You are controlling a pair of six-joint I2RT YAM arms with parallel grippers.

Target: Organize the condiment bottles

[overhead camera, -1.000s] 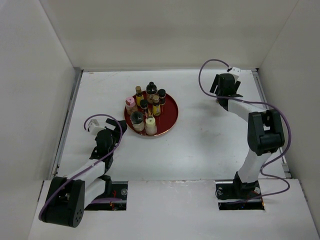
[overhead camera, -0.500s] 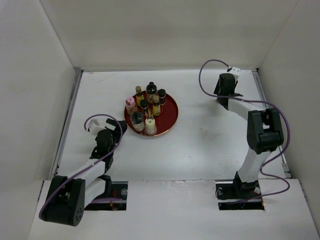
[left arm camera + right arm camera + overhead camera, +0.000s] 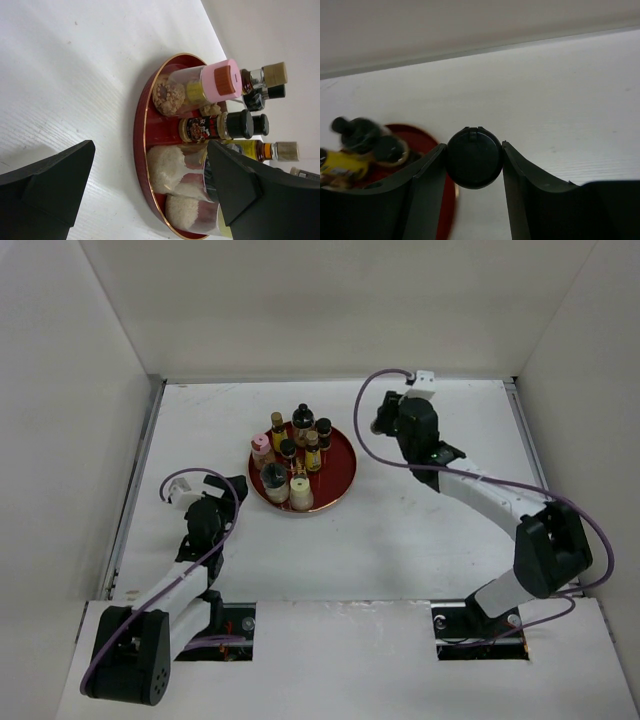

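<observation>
The right gripper lowers the bottle to the left in the top view onto the tray [image 3: 341,456] beside the yellow-labelled bottle next, where the tray's red bottom lies empty.
Several condiment bottles stand close together on a round red tray [image 3: 341,456], among them a pink-capped jar [image 3: 261,447] and a pale yellow-capped one [image 3: 301,490]. My right gripper [image 3: 384,424] hangs just right of the tray. In the right wrist view its fingers are shut on the round black cap of a bottle [image 3: 474,158], and the bottle's body is hidden below the cap. My left gripper [image 3: 222,491] is open beside the tray's left rim [image 3: 138,135] with nothing between its fingers. It faces the pink-capped jar [image 3: 220,82] and two jars of white grains [image 3: 172,170].
White walls close in the table on the left, back and right. The right arm stretches diagonally from its base [image 3: 480,625] over the right half of the table. A purple cable loops above each wrist.
The right arm has swung from the back right corner leftward to the tray's right side. The left gripper has drifted slightly toward me and to the left.
</observation>
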